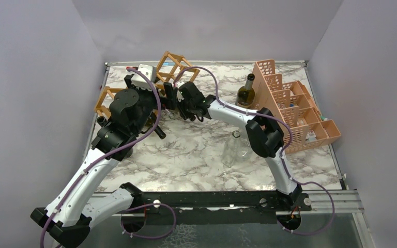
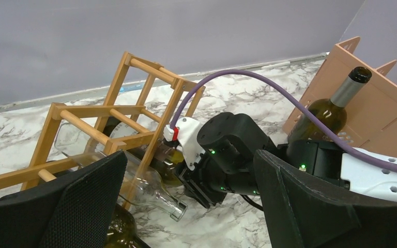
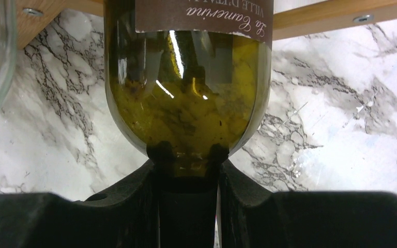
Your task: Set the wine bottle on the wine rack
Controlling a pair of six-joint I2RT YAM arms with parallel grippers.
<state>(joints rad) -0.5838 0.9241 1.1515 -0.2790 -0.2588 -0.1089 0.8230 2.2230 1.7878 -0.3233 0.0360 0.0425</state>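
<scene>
Part of the bottle still sticks out of the rack, so my right gripper will next slide the bottle's body deeper under the rack's sticks and then let go of the bottle's neck.
My right gripper (image 3: 188,168) is shut on the neck of a green wine bottle (image 3: 186,93) with a brown label. The bottle's body reaches in under the sticks of the light-brown wooden wine rack (image 3: 341,13). In the left wrist view the rack (image 2: 134,111) stands at the left, with the right gripper (image 2: 183,165) at its near side holding the green bottle (image 2: 171,154). My left gripper (image 2: 186,163) is wide open beside them with nothing between its fingers (image 2: 88,201). From above, both grippers (image 1: 160,98) (image 1: 178,106) meet in front of the rack (image 1: 173,64).
A clear bottle (image 2: 150,188) lies in the rack, neck pointing out, and a dark green one (image 2: 119,227) lies below it. Another green bottle (image 1: 246,93) stands against the pink stepped crate (image 1: 294,108). A clear glass bottle (image 1: 232,150) stands mid-table by the right arm.
</scene>
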